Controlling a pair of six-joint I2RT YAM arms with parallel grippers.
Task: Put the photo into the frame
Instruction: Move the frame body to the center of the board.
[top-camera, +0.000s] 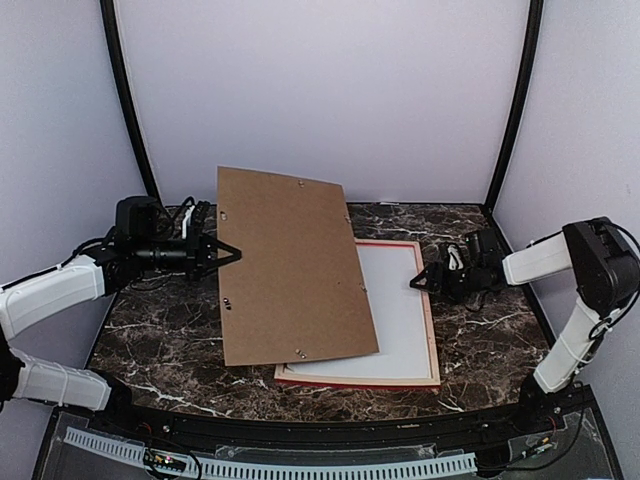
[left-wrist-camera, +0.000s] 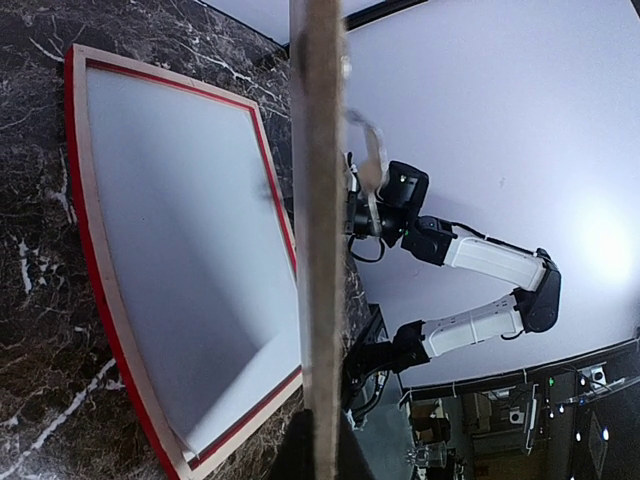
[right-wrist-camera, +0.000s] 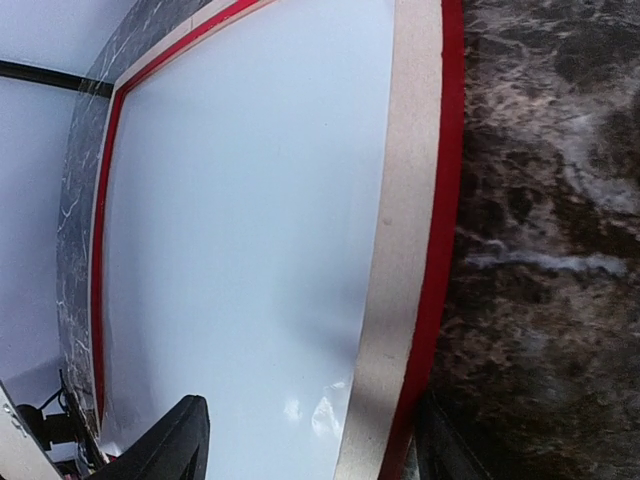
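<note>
The frame's white sheet (top-camera: 394, 310) is below my left gripper. My left gripper will next go down to its right in the top view, toward the sheet, and let go of the board (top-camera: 290, 270).
The frame (top-camera: 431, 330) lies back-up on the marble table, with its pale wood rim and red edge showing. A plain white sheet (top-camera: 395, 310) fills it. This sheet may be the photo's white back, as no printed side shows. My left gripper (top-camera: 226, 255) is shut on the left edge of the brown backing board (top-camera: 290, 270) and holds it tilted above the frame's left half. In the left wrist view the board (left-wrist-camera: 320, 200) is edge-on above the frame (left-wrist-camera: 80, 210). My right gripper (top-camera: 421, 281) is open, with its jaws either side of the frame's right rim (right-wrist-camera: 400, 250).
The table top is dark marble (top-camera: 160, 340). Purple-white walls with black corner posts close in the back and both sides. Cables lie behind the left gripper (top-camera: 190, 215). The right arm (left-wrist-camera: 480, 255) shows beyond the board in the left wrist view.
</note>
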